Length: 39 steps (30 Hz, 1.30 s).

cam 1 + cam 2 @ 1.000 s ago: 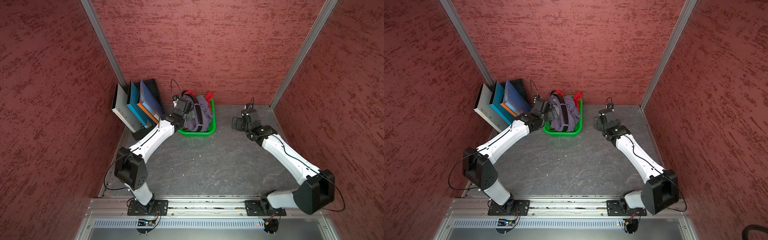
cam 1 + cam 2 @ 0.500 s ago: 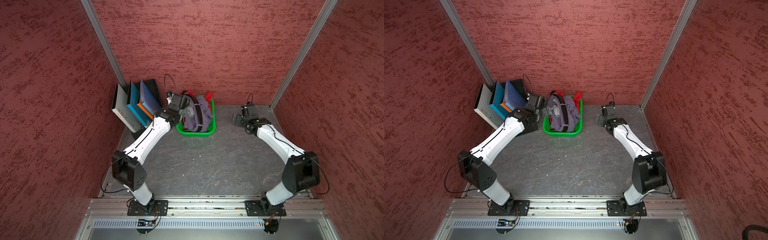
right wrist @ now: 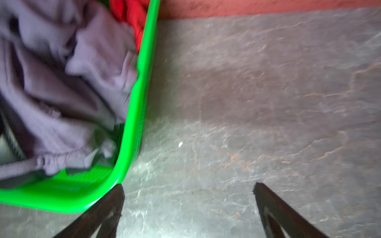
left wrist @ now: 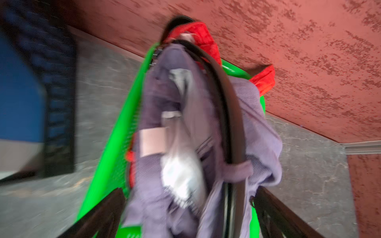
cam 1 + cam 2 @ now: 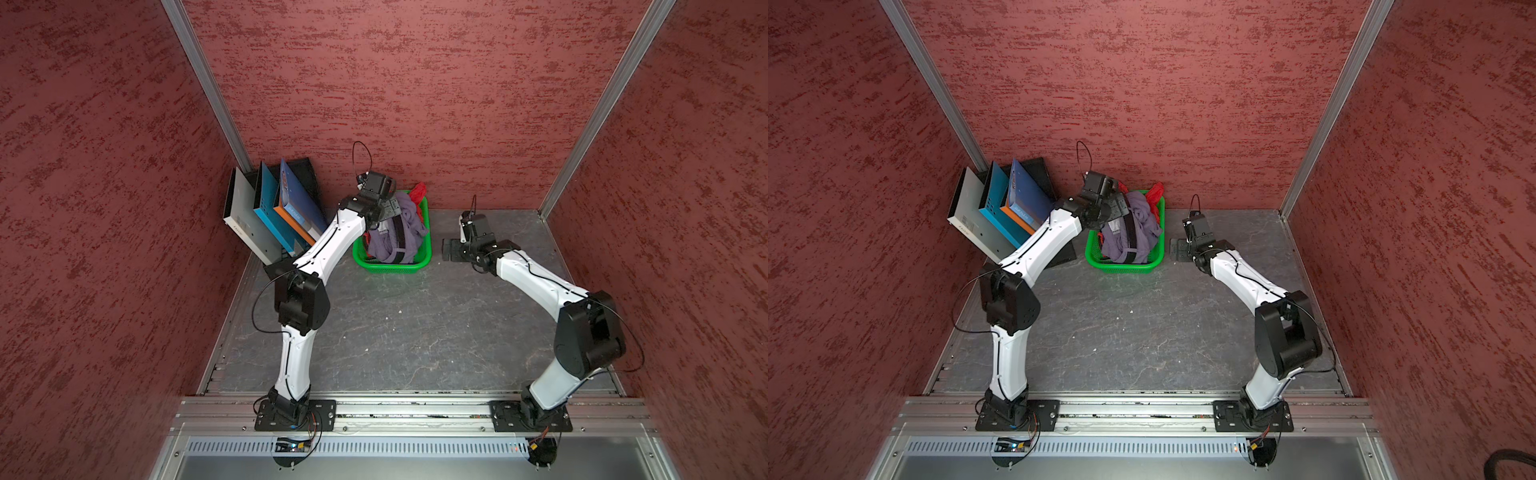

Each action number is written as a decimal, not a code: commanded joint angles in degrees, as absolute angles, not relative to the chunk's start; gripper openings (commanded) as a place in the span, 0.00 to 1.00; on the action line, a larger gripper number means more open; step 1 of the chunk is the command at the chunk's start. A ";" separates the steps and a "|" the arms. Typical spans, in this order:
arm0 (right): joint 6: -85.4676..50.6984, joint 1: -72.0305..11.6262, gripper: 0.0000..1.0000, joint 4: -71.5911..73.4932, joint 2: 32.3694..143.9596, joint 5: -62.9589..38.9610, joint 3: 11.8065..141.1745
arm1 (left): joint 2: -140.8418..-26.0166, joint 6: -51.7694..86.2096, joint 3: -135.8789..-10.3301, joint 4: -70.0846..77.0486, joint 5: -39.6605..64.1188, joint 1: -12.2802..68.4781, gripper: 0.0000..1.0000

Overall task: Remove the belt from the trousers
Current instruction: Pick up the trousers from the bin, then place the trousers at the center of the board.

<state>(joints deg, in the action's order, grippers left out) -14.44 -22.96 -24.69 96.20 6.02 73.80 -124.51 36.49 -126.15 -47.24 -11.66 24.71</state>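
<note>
Next, the left gripper shifts over the belt and down onto the belted waistband by the fabric loop (image 5: 397,219) (image 4: 237,169), since the belt sits off-centre between the open fingers.
The greyish-purple trousers (image 5: 411,222) (image 5: 1147,224) lie heaped in a green basket (image 5: 390,268) (image 5: 1121,268) by the back wall. The black belt (image 5: 400,237) (image 5: 1133,235) runs lengthwise over them and passes under a fabric loop (image 4: 237,169). My left gripper (image 5: 388,208) (image 5: 1118,206) hovers open over the basket's far left end. In the blurred left wrist view, the left gripper (image 4: 188,195) straddles the trousers (image 4: 156,185) and the belt (image 4: 226,103). My right gripper (image 5: 450,249) (image 5: 1177,249) (image 3: 188,189) stands open and empty over bare floor, just right of the basket rim (image 3: 140,103).
Bright red trousers (image 5: 419,192) (image 4: 206,41) poke out at the basket's far end against the back wall. Upright folders (image 5: 270,208) lean in a rack at the back left, close behind the left arm. Red walls enclose the grey floor (image 5: 415,332) on three sides.
My left gripper has swung right, from beside the folders to over the basket and trousers. The right gripper has moved left, closer to the basket's side. Both have stayed open.
</note>
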 commanded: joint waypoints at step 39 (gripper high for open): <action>-21.60 -20.66 0.75 -13.84 117.98 -15.52 92.14 | -89.89 1.34 -149.04 -45.23 -29.46 42.23 0.00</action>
